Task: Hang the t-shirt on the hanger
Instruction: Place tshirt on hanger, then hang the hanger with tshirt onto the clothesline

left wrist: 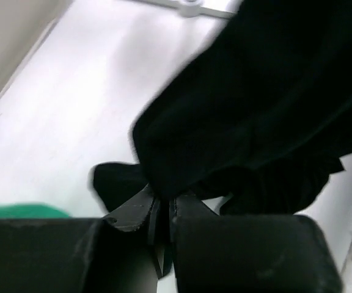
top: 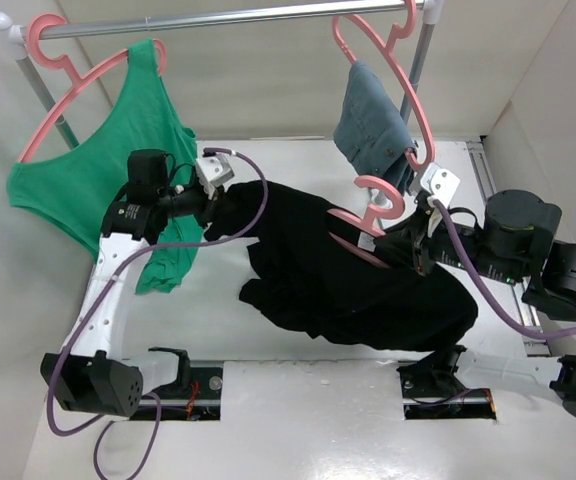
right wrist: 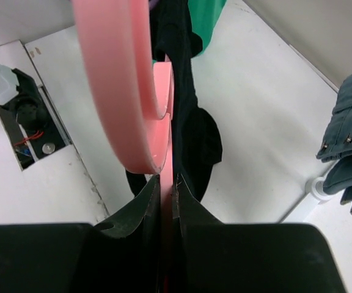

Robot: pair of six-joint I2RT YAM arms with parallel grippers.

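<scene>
I will next use my right gripper to bring the hanger's bare hook up and outward onto the bar (top: 364,8) beside the blue-grey garment, and let it go there.
The black t-shirt (top: 348,275) hangs bunched between the two arms above the white table. My left gripper (top: 216,205) is shut on its left edge; the left wrist view shows the cloth (left wrist: 255,104) pinched between the jaws of that gripper (left wrist: 162,204). The pink hanger (top: 373,215) pokes out of the shirt's right part, hook up. My right gripper (top: 400,245) is shut on the hanger; in the right wrist view the pink hanger (right wrist: 130,91) runs between the closed jaws of the gripper (right wrist: 167,183), with black cloth (right wrist: 191,116) behind it.
A rail (top: 238,17) across the back carries a pink hanger with a green tank top (top: 118,160) at left and a pink hanger with a blue-grey garment (top: 373,125) at right. White walls close in on both sides. The arm bases (top: 183,385) sit at the near edge.
</scene>
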